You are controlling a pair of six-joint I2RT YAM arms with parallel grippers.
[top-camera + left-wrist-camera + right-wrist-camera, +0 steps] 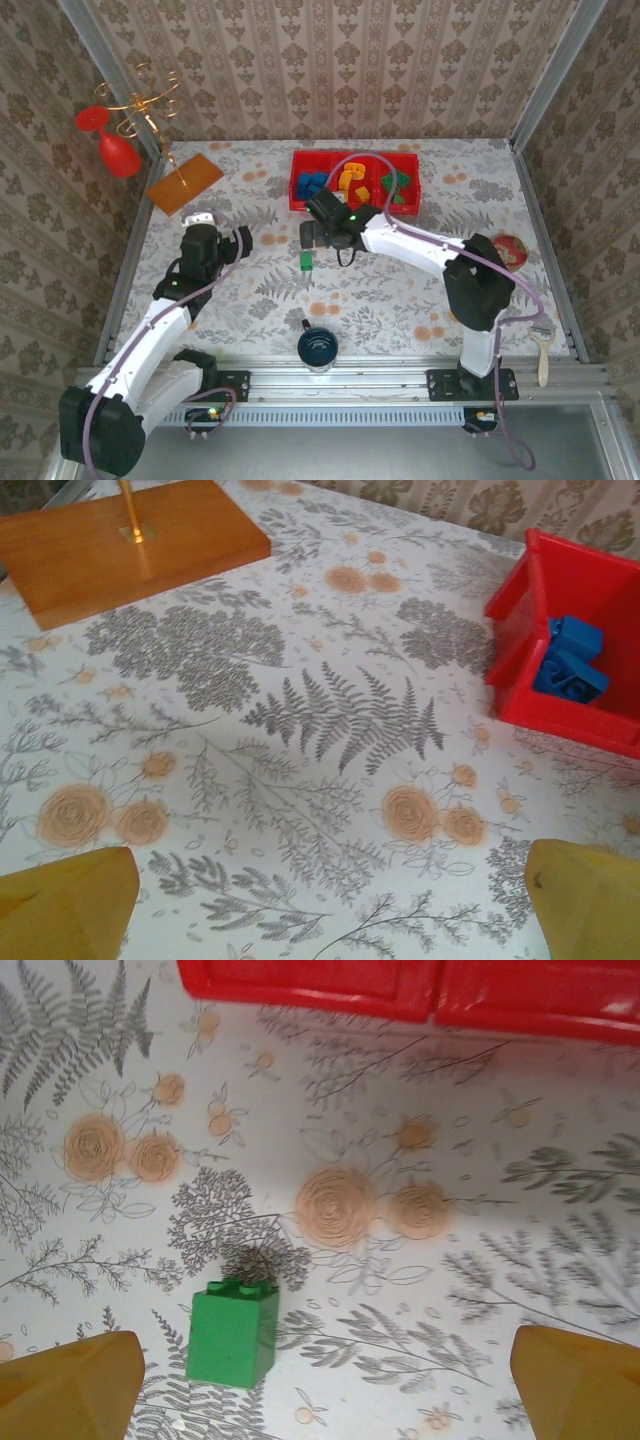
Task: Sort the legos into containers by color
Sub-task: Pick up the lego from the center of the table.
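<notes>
My right gripper is open and should move down and back next, so that its fingers are centered around the green brick (305, 260) (233, 1335). That brick is lower on the cloth, nearer the end of one yellow finger.
The red tray (355, 158) stands at the back of the table with three compartments: blue legos (313, 185) on the left, orange ones (350, 180) in the middle, green ones (395, 186) on the right. A single green brick (305, 260) stands on the cloth in front of it. My right gripper (311, 240) hovers over this brick (233, 1335), open; the brick sits between the yellow fingertips (70, 1385), near the left one and untouched. The left gripper (203, 222) is open above bare cloth (325, 910). In its wrist view the tray's corner (520, 630) holds blue bricks (570, 660).
An orange board (185, 183) with a gold stand carrying red pieces (120, 150) sits at the back left. A dark blue cup (318, 347) is at the near edge between the arms. A red round object (510, 250) and a brush (543, 345) lie on the right.
</notes>
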